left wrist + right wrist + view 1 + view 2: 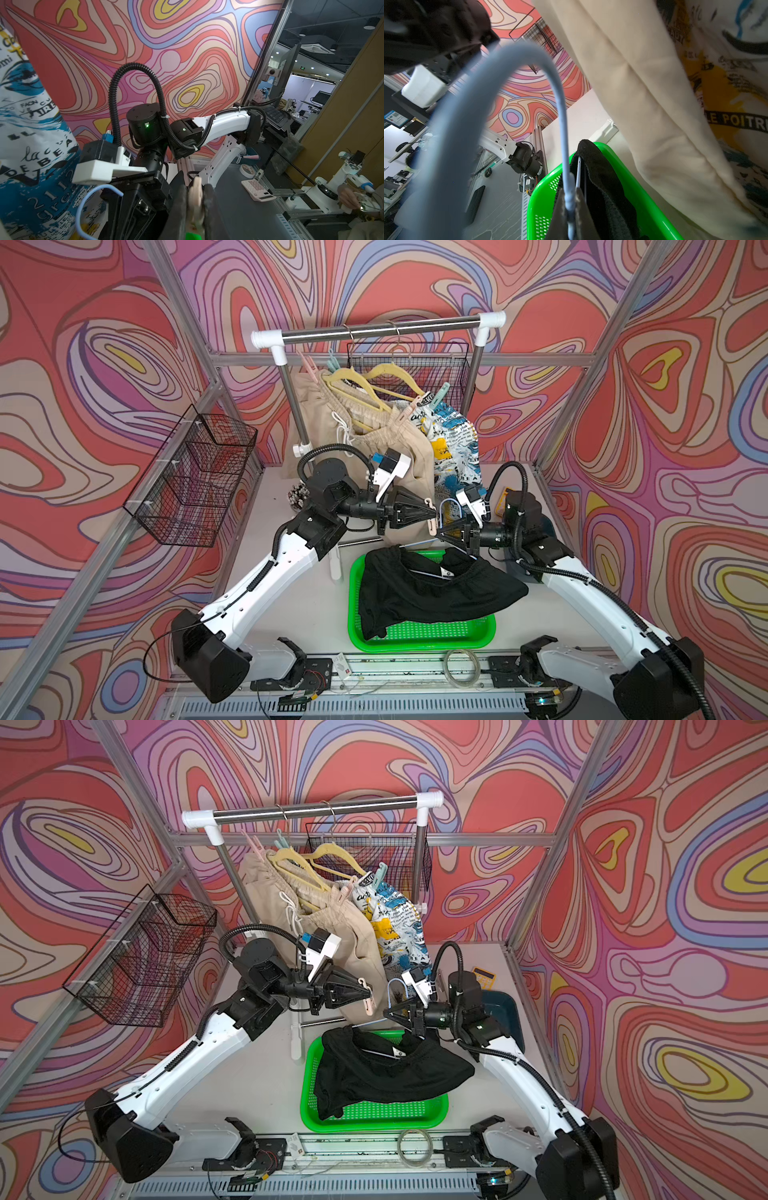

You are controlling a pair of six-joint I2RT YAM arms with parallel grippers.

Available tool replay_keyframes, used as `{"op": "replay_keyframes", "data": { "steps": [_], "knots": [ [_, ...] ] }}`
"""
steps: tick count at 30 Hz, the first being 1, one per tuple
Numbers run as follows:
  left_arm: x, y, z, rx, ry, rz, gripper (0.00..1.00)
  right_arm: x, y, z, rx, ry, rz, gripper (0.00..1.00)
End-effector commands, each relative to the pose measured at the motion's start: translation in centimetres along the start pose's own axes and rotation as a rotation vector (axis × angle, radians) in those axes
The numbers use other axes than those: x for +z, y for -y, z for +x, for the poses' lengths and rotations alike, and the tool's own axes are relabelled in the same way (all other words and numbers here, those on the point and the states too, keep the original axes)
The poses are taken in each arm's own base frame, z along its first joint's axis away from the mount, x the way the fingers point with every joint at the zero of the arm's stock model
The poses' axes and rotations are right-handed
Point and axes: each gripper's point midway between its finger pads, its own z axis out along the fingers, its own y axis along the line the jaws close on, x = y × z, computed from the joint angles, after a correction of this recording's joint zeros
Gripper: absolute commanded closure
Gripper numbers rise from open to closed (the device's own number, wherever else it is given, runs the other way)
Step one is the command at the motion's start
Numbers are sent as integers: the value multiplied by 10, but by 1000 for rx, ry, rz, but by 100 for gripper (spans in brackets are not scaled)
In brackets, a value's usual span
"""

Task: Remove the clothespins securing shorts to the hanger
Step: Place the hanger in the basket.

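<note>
My right gripper is above the green tray, so next it will go down toward the black shorts (pixel 436 593) in that tray and let go of the hanger's neck.
My left gripper (pixel 432 511) (pixel 195 187) is shut on a pale pink clothespin (pixel 431 520) (pixel 195 197), held in the air beside the hanger hook and touching no cloth. My right gripper (pixel 443 536) (pixel 570 194) is shut on the neck of a pale blue hanger (pixel 451 506) (pixel 560 99). The black shorts (pixel 436 593) hang from that hanger and slump into a green tray (pixel 419 637). On the rack, beige shorts (pixel 374 439) and printed shorts (pixel 455 448) hang from yellow hangers (pixel 353 379). Pink (pixel 307 360) and mint (pixel 440 396) clothespins are clipped on them.
A black wire basket (pixel 195 477) is fixed to the left frame rail. Another wire basket (pixel 415 369) hangs behind the rack bar (pixel 378 329). A yellow calculator (pixel 505 499) and a teal bin (pixel 505 1006) sit behind the right arm. A roll of tape (pixel 461 668) lies at the front edge.
</note>
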Motion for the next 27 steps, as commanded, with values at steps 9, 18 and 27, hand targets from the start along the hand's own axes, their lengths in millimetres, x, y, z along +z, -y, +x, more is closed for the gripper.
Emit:
{"op": "replay_keyframes", "data": {
  "steps": [9,18,27],
  "knots": [
    [22,1,2,25,-35,23,100,18,23,59,109,-142,78,100],
    [28,-3,9,4,-47,33,100,44,37,113,177,-286,121,100],
    [30,-4,9,6,-50,40,100,45,55,126,217,-351,228,96]
  ]
}}
